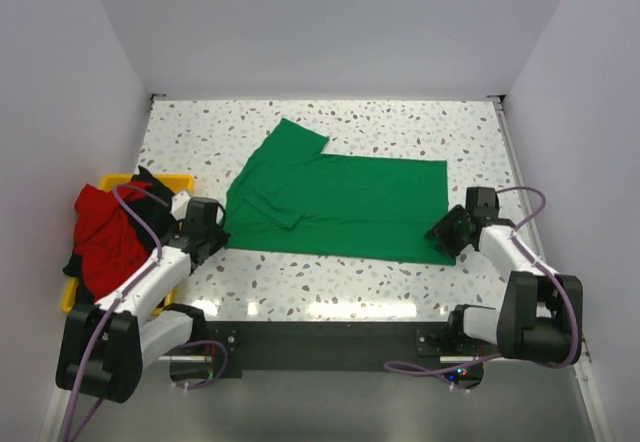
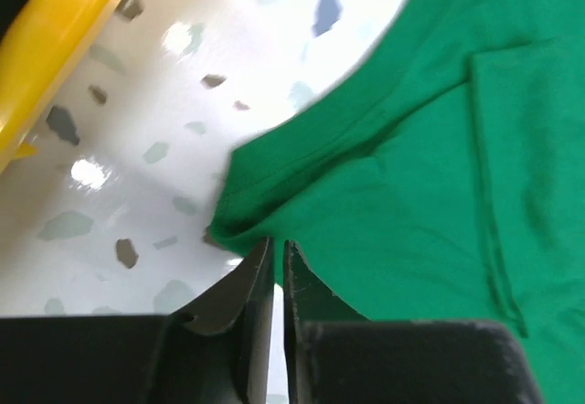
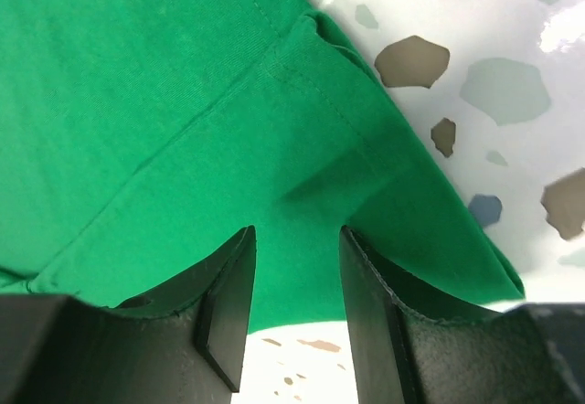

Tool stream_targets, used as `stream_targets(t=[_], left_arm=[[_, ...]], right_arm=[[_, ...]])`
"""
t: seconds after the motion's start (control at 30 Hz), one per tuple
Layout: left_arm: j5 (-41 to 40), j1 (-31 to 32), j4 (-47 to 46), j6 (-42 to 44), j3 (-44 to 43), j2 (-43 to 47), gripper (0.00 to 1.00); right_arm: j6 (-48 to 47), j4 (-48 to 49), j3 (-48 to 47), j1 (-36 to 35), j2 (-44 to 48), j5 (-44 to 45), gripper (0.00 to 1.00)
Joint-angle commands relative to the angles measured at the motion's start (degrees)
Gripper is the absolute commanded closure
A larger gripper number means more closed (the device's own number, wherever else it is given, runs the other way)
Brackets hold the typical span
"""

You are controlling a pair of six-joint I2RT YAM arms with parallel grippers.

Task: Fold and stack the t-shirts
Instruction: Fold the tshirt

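The green t-shirt's far corner point(image 1: 444, 164) lies free, with bare tabletop beyond it. My right gripper should next move outward along the t-shirt's hem and close on that corner.
The bright green t-shirt point(image 1: 340, 202) lies spread on the table, partly folded, one sleeve pointing to the far side. My left gripper point(image 1: 215, 227) is at its near left corner; in the left wrist view the jaws point(image 2: 272, 244) are nearly closed, pinching the bunched edge of the green shirt point(image 2: 439, 175). My right gripper point(image 1: 445, 232) is at the near right corner; its jaws point(image 3: 297, 235) are open, with the near edge of the green shirt point(image 3: 164, 102) between them. A red t-shirt point(image 1: 100, 232) and a black one point(image 1: 150, 187) lie heaped in the bin.
A yellow plastic bin point(image 1: 68, 297) stands at the left edge beside my left arm; its rim shows in the left wrist view point(image 2: 55, 29). White walls enclose the speckled table point(image 1: 400, 127) on three sides.
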State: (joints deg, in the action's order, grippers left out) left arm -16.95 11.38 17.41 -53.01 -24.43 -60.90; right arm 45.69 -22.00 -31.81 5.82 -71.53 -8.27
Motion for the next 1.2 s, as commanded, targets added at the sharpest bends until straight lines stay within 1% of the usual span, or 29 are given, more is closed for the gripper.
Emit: stream_targets(t=[0.0,0.03,0.1,0.13,0.17,0.2,0.23,0.27,0.3,0.33,0.37,0.4,0.43,0.47,0.5,0.53,0.57,0.6,0.63,0.67,0.73,0.77,0.93,1.03,1.17], left_arm=[[1.8,-0.3,0.2,3.9,-7.1,2.4,0.85],[2.3,-0.3,-3.3,5.1,-10.2,2.0,0.80],[3.1,-0.4,-6.8,6.0,-14.5,-2.2,0.73],[4.7,-0.4,-11.4,8.9,-19.6,-4.6,0.71],[5.2,-0.4,-12.9,9.9,-22.8,-11.1,0.71],[6.6,-0.7,-13.8,10.5,-26.1,-14.6,0.70],[8.3,-1.0,-15.9,11.9,-32.7,-18.1,0.68],[9.0,-1.1,-16.5,13.0,-36.0,-25.1,0.67],[9.0,-1.1,-16.5,13.6,-39.4,-28.6,0.67],[10.7,-1.1,-18.4,16.2,-46.7,-32.1,0.65],[11.5,-1.0,-18.2,18.0,-50.7,-39.1,0.64],[11.9,-1.1,-17.8,19.9,-54.8,-42.7,0.64],[15.9,-1.1,-17.8,24.3,-62.5,-46.0,0.62],[17.2,-1.1,-17.5,26.7,-66.4,-52.4,0.60],[20.1,-1.1,-15.0,28.9,-74.6,-55.5,0.56],[21.2,-1.0,-12.0,33.0,-78.5,-61.1,0.49],[21.6,-1.0,-10.5,34.8,-82.0,-63.7,0.45],[21.5,-1.0,-8.9,36.1,-85.3,-66.2,0.43],[21.8,-1.0,-6.4,38.5,-91.2,-68.4,0.39],[22.2,-1.0,-5.3,39.8,-93.9,-72.6,0.39],[23.5,-1.0,-4.4,41.8,-98.9,-75.9,0.37],[23.5,-1.0,-4.6,42.1,-99.6,-78.0,0.37],[24.2,-0.5,-10.0,44.4,-98.4,-80.8,0.38],[24.5,0.5,-11.6,46.2,-98.5,-82.9,0.38],[25.6,1.5,-12.4,46.4,-98.4,-85.6,0.39]], right_arm=[[-3.8,-4.6,-6.1,0.3,2.7,-0.4,0.54],[-4.6,-1.2,-8.9,0.2,1.9,-2.2,0.53],[-5.9,-0.8,-13.3,-0.2,0.1,-3.9,0.52],[-6.7,0.2,-18.0,-0.6,-1.3,-4.6,0.52],[-7.5,0.6,-20.5,-1.0,-4.1,-4.9,0.52],[-8.7,0.9,-22.7,-1.3,-5.9,-5.5,0.52],[-9.5,1.9,-26.9,-1.4,-7.6,-6.7,0.52],[-10.1,2.5,-28.8,-1.5,-10.9,-8.0,0.52],[-10.9,2.7,-30.7,-1.5,-12.4,-8.0,0.52],[-11.4,2.3,-34.3,-1.5,-13.9,-7.9,0.52],[-11.8,2.6,-35.9,-1.5,-15.6,-8.4,0.52],[-12.1,3.2,-37.1,-1.5,-18.1,-8.8,0.52],[-12.2,4.3,-39.1,-1.5,-19.6,-8.9,0.52],[-12.4,4.9,-40.2,-1.6,-20.7,-9.0,0.52],[-12.6,5.6,-41.0,-1.6,-23.2,-9.6,0.52],[-12.6,6.9,-43.0,-1.6,-24.3,-9.7,0.52],[-12.7,7.1,-44.1,-1.6,-25.3,-9.7,0.52],[-13.0,7.3,-45.3,-1.6,-27.6,-10.4,0.52],[-13.2,7.3,-47.7,-1.6,-28.6,-10.4,0.52],[-13.3,7.5,-48.9,-1.6,-29.6,-10.1,0.52],[-13.1,7.6,-52.0,-1.6,-32.3,-9.5,0.52],[-13.1,7.8,-53.1,-1.6,-33.1,-9.5,0.52],[-13.0,9.5,-57.0,-1.8,-37.0,-9.8,0.52],[-13.8,10.1,-57.7,-1.9,-38.6,-9.5,0.52],[-14.7,10.5,-57.3,-1.9,-40.1,-8.9,0.52]])
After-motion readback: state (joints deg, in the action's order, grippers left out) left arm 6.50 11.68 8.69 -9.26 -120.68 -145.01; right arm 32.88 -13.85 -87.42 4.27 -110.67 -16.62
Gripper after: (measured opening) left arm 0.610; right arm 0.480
